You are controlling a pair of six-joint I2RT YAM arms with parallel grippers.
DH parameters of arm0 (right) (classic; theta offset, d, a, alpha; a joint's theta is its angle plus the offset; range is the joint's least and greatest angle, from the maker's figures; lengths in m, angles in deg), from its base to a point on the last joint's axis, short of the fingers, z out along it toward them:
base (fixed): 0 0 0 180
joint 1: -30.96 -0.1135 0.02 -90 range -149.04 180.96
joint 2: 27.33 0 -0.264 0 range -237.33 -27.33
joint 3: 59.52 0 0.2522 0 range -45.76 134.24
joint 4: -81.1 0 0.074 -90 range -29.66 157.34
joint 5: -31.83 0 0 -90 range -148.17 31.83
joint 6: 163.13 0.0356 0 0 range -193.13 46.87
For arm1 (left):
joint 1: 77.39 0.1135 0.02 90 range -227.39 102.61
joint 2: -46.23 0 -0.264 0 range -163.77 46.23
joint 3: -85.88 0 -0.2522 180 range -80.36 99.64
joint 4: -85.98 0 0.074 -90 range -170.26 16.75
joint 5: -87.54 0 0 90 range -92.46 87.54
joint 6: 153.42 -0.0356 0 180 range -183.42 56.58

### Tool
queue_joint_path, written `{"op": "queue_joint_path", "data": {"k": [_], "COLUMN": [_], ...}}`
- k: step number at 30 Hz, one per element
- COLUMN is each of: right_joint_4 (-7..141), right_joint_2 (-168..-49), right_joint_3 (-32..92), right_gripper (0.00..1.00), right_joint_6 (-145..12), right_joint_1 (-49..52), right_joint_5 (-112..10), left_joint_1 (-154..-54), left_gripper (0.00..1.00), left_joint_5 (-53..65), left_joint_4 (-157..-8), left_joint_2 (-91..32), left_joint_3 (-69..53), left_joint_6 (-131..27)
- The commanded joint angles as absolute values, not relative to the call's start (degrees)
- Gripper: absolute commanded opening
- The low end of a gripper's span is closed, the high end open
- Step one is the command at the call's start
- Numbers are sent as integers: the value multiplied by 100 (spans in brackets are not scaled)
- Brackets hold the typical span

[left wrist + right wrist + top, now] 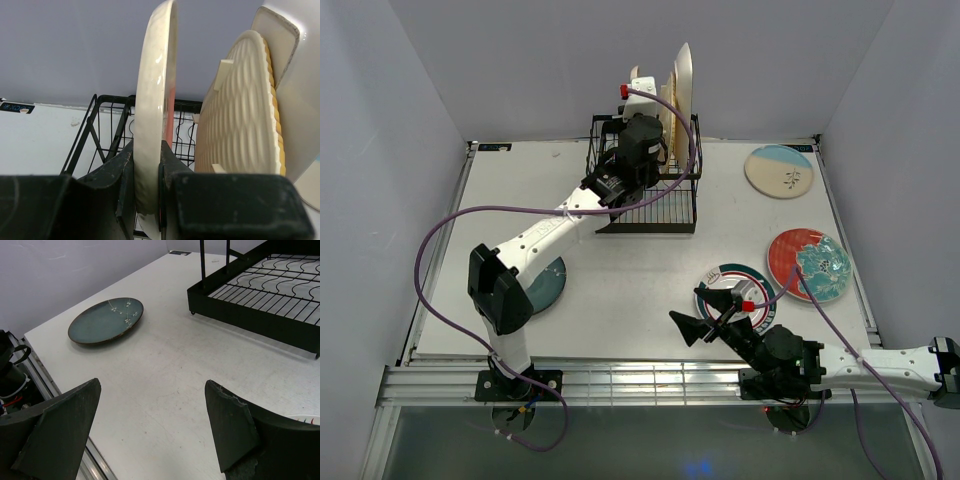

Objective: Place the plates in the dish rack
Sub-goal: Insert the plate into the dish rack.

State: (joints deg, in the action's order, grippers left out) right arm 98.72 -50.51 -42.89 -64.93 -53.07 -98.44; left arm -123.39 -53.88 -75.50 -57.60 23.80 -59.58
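The robot needs to lower the cream-pink plate (157,100), already upright, onto the rack's wires beside the yellow woven plate before the left gripper opens off the cream-pink plate's rim.
The black wire dish rack (650,215) (107,130) (260,305) stands at the back middle of the table. My left gripper (645,145) (147,170) is above it, shut on the rim of a cream-pink plate (157,100) held upright on edge. Beside it in the rack stand a yellow woven plate (240,115) and a white plate (300,90). My right gripper (705,312) (150,405) is open with nothing in it, low over bare table just left of the white plate with a teal-red rim (745,285).
A dark teal plate (545,283) (106,320) lies at the front left, partly under the left arm. A red-teal floral plate (808,264) and a cream-and-blue plate (779,171) lie at the right. Grey walls close in on three sides.
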Motion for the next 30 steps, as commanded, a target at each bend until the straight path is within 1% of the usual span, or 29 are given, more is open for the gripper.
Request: {"op": "queue_joint_path", "data": {"k": [1, 25, 29, 30], "right_joint_4": [10039, 9977, 9986, 9995], "right_joint_2": [-4948, -4781, -4798, -4798], "right_joint_3": [-4444, -4497, -4497, -4488], "right_gripper": [90, 90, 90, 90], "right_joint_6": [-6487, -6505, -6496, -6496], "right_joint_1": [-5333, -5333, -5333, -5333], "right_joint_5": [-9834, -9843, -9843, -9843], "left_joint_1": [-12371, -12371, -12371, -12371], "left_gripper": [0, 0, 12, 13], "left_joint_5": [-5406, -5397, -5344, -5335], "left_joint_4": [-8061, -8131, -8175, -8175], "left_joint_2": [-5555, -5669, -5573, -5555], "left_joint_3": [2405, 2037, 1913, 1913], "left_joint_6": [-5920, -5894, -5894, -5894]}}
